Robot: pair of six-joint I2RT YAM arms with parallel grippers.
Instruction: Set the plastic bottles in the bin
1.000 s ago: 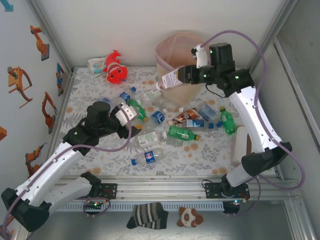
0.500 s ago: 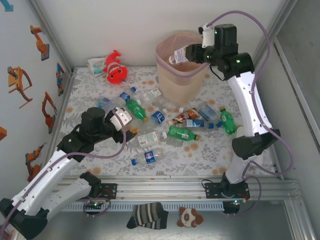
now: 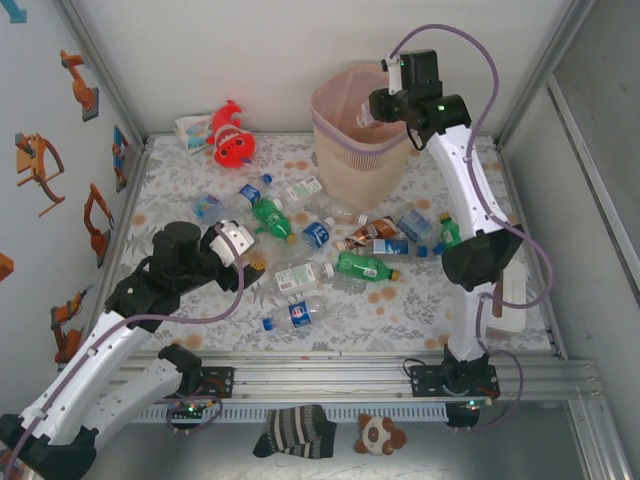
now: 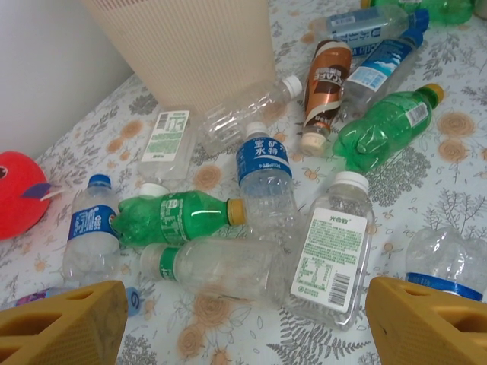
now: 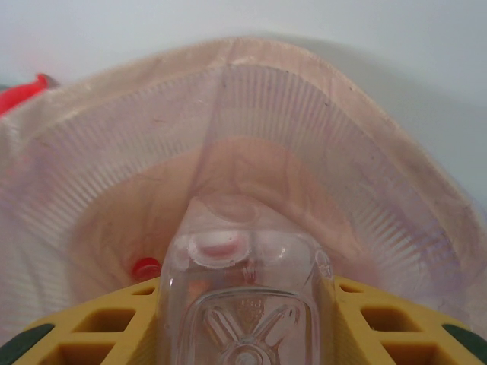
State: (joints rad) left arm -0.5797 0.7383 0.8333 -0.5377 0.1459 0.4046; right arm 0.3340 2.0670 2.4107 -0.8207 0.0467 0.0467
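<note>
I should move my right gripper down through the bin's opening and let go of the clear square bottle inside, because the bin's lined bottom is below my gripper.
My right gripper [image 3: 372, 110] hangs over the mouth of the bin [image 3: 350, 165], shut on a clear plastic bottle [image 5: 243, 293]. The bottle points down into the lined bin [image 5: 346, 160], where a red cap [image 5: 144, 268] shows at the bottom. My left gripper [image 3: 253, 260] is open and holds nothing. It hovers low over the bottles scattered mid-table. Between its yellow fingers [image 4: 65, 323] lie a clear bottle with a green label [image 4: 221, 268] and a flat clear one with a white label [image 4: 332, 255]. Beyond them lie a green bottle [image 4: 179, 217] and a blue-labelled one [image 4: 265, 163].
More bottles lie on the floral table: a green one [image 3: 365, 266], a brown one [image 3: 372, 232] and a blue-labelled one [image 3: 297, 313] near the front. A red fish plush [image 3: 232, 142] sits at the far left. Walls close in the table on both sides.
The right arm carried its bottle from the bin's front side to over the opening. The left arm drew back toward the near left, its jaws still open.
</note>
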